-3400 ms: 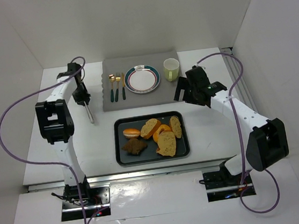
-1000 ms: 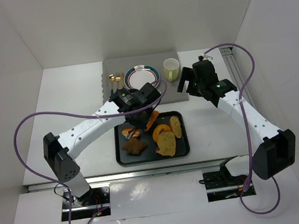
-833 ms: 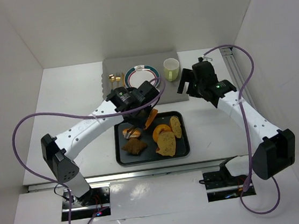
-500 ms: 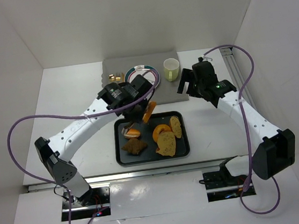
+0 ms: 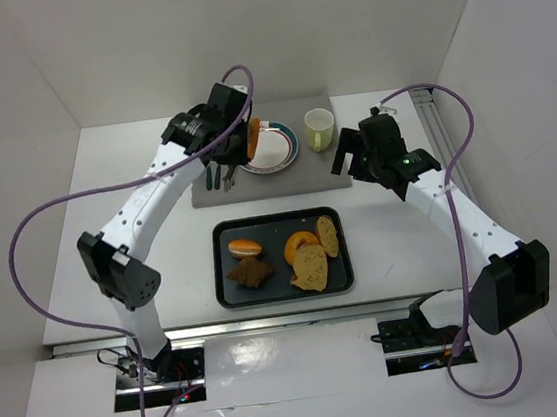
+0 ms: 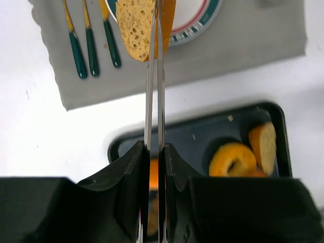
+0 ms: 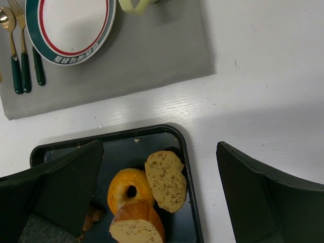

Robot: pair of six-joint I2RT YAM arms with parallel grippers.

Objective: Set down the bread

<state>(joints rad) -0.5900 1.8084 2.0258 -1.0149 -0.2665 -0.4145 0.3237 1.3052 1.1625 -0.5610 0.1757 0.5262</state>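
The left gripper hangs with the slice above the plate's rim, so it will go down and shift to the right in the top view, over the plate's white middle, to release.
My left gripper [image 5: 230, 133] is shut on thin metal tongs [image 6: 154, 91]. The tongs pinch an orange-crusted slice of bread [image 5: 254, 141] on edge over the left side of the striped plate [image 5: 277, 150]. In the left wrist view the slice [image 6: 136, 28] hangs at the tong tips above the plate's rim [image 6: 200, 23]. My right gripper [image 5: 345, 156] is open and empty, hovering past the tray's far right corner; in its own view [image 7: 159, 147] the jaws stand wide apart above the tray [image 7: 188, 167].
The black tray [image 5: 222, 285] holds a bun [image 5: 246, 245], a brown pastry [image 5: 250, 271], a doughnut [image 5: 301, 244] and two bread slices [image 5: 327, 235]. On the grey mat [image 5: 314, 169] are a green cup [image 5: 319, 128] and cutlery [image 6: 91, 45].
The left arm lifted the slice off the tray with the tongs and carried it back to the plate. The right arm has stayed still for the last second.
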